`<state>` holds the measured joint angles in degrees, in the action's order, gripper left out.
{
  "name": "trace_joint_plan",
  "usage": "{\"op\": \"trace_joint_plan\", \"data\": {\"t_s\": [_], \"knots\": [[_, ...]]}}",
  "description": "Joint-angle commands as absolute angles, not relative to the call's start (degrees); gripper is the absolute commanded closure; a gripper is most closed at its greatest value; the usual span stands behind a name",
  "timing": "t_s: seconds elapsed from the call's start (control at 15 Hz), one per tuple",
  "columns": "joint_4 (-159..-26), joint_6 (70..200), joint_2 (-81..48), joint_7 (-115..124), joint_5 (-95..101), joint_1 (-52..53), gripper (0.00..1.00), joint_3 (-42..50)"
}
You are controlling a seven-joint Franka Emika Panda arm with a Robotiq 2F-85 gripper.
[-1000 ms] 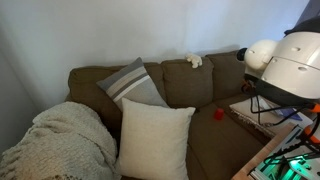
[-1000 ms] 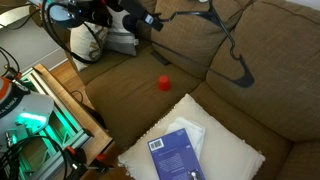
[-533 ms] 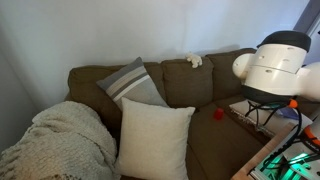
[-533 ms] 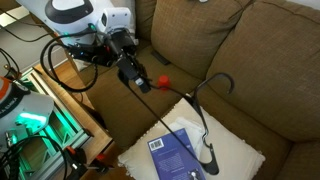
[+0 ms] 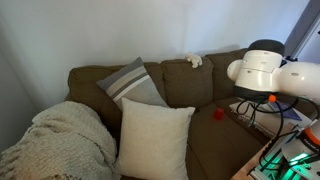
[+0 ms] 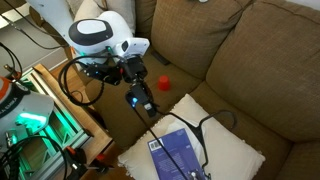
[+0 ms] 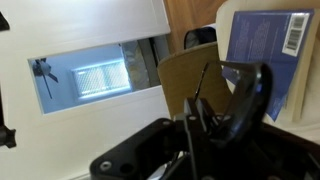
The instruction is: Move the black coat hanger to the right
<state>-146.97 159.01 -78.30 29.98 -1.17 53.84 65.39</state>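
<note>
My gripper carries the hanger toward the white pillow's edge (image 6: 208,112) by the sofa back next and releases it, since the hanger still slants across the blue book.
My gripper (image 6: 141,98) is shut on the black coat hanger (image 6: 168,137). It holds the hanger low over the sofa seat, and the thin black outline slants down across the white pillow (image 6: 225,150) and the blue book (image 6: 172,156). In the wrist view the shut fingers (image 7: 195,122) pinch a thin black bar of the hanger (image 7: 203,82), with the book (image 7: 265,45) behind. In an exterior view only the white arm (image 5: 262,70) shows, and the hanger is hidden.
A small red object (image 6: 163,82) lies on the brown sofa seat (image 6: 120,125) beside the gripper; it also shows in an exterior view (image 5: 218,114). A striped cushion (image 5: 132,83), a cream blanket (image 5: 60,140) and a lit equipment rack (image 6: 40,110) are nearby.
The arm has swung down from the sofa back toward the seat's front, carrying the hanger from the backrest to over the white pillow and book.
</note>
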Motion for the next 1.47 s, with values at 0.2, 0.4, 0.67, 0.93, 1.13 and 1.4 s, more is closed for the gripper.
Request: {"op": "trace_joint_plan", "data": {"t_s": [0.2, 0.4, 0.67, 0.93, 1.13, 1.4], "knots": [[-139.4, 178.1, -84.5, 15.5, 0.8, 39.9, 0.98, 64.4], [-136.7, 185.4, -85.4, 8.7, 0.5, 35.6, 0.98, 62.0], [-135.6, 189.8, -84.5, -0.1, 1.6, 33.9, 0.98, 58.6], [-137.4, 189.1, -83.4, -9.0, 6.2, 33.3, 0.53, 58.5], [-140.4, 188.8, -82.6, -13.3, 8.9, 34.8, 0.30, 60.2], [-149.5, 200.8, -75.9, -13.6, 6.1, 39.5, 0.01, 66.7]]}}
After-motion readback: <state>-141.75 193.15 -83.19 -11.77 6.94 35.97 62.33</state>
